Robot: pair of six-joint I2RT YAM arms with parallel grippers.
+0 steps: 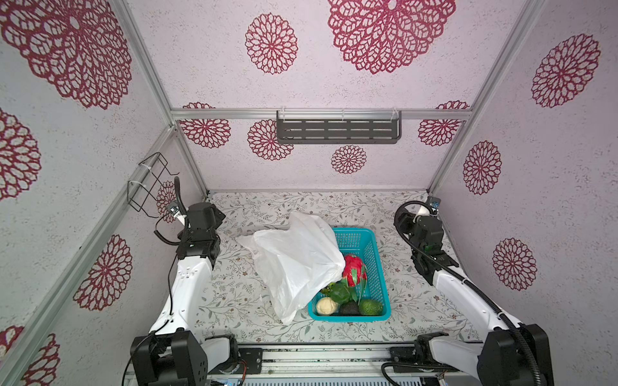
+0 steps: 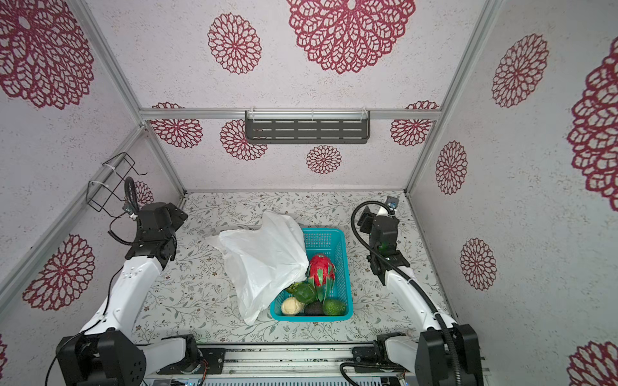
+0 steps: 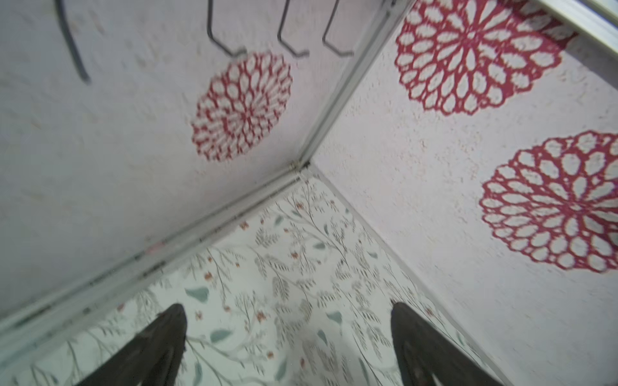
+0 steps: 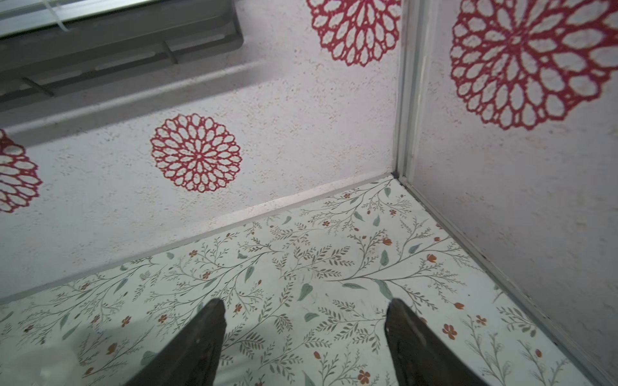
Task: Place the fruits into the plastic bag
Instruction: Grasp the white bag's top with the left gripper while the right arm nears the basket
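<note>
My left gripper will next lower and turn toward the plastic bag (image 1: 294,260), onto the loop handle nearest it, since that end of the bag sticks out clear of the basket.
The plastic bag (image 1: 294,260) (image 2: 264,257) lies crumpled in the middle of the table, draped over the left part of a turquoise basket (image 1: 381,284) (image 2: 344,284). The fruits lie in the basket: a red dragon fruit (image 1: 354,270) (image 2: 321,270), a smooth green one (image 1: 339,293), a cream lump (image 1: 326,305), a dark avocado (image 1: 349,308) and a green avocado (image 1: 370,307). My left gripper (image 3: 287,310) is open over bare table near the back left corner. Facing the back right corner, my right gripper (image 4: 306,304) is open and holds nothing. Both are well away from bag and basket.
A dark slotted shelf (image 1: 337,130) (image 4: 117,40) hangs on the back wall. A black wire rack (image 1: 150,183) (image 3: 291,33) is fixed to the left wall above my left wrist (image 1: 200,227). Patterned walls stand close to both grippers.
</note>
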